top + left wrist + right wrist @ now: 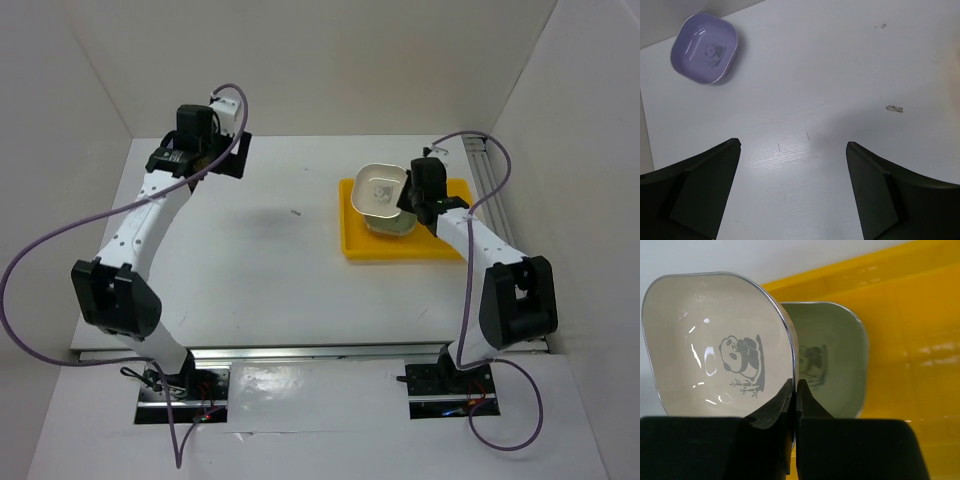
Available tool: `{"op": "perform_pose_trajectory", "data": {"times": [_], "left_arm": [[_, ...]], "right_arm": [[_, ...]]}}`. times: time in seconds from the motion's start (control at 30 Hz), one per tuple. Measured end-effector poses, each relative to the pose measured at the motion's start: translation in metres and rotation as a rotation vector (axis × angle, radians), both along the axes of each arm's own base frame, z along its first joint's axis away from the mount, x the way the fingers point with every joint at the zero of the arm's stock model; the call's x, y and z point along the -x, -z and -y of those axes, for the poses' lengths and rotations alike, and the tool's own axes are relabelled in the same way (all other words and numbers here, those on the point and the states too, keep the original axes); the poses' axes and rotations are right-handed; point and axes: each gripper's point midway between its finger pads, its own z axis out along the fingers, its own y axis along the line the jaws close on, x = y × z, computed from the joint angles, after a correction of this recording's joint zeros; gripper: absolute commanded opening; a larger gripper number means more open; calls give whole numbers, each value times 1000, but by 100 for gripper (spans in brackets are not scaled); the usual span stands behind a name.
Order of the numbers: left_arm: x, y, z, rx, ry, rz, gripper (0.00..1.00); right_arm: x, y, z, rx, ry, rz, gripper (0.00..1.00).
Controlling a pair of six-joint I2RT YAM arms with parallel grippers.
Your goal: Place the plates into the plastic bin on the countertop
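I will next move my left gripper to the left in the top view and down onto the lavender plate's rim by the side (673, 54), because this plate is outside the bin.
My right gripper (797, 390) is shut on the rim of a cream plate (720, 345) with a panda mark and holds it roughly level, face up, above the yellow plastic bin (920, 340). A pale green plate (832, 360) lies in the bin just beneath it. In the top view the cream plate (380, 187) hangs over the bin's (450, 245) left part, with the right gripper (408, 205) at its rim. My left gripper (792, 190) is open and empty above the white countertop (840, 75). A lavender plate (704, 47) lies ahead of it to the left, near the wall.
White walls bound the countertop on the left, back and right. A metal rail (490, 185) runs along the right edge beside the bin. The left arm (150, 220) reaches to the far left corner. A small dark speck (296, 212) lies mid-table.
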Motion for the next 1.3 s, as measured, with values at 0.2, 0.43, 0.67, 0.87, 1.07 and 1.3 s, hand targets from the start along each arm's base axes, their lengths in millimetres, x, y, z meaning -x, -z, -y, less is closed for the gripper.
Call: {"op": "perform_pose_trajectory", "data": {"times": [0.2, 0.43, 0.67, 0.87, 1.07, 1.3], "left_arm": [[-31, 28, -24, 53, -56, -98, 100], [-44, 37, -48, 126, -42, -136, 100], [-69, 47, -92, 195, -135, -145, 100], [-109, 75, -128, 288, -275, -143, 100], [-159, 125, -166, 444, -466, -126, 100], [-196, 179, -216, 633, -664, -108, 100]], "right_arm": [[12, 33, 44, 43, 67, -80, 1], [11, 34, 47, 67, 41, -77, 100], [11, 21, 38, 35, -8, -44, 100], [19, -30, 19, -21, -79, 99, 100], [35, -32, -30, -56, -255, 148, 100], [74, 20, -70, -31, -417, 51, 100]]}}
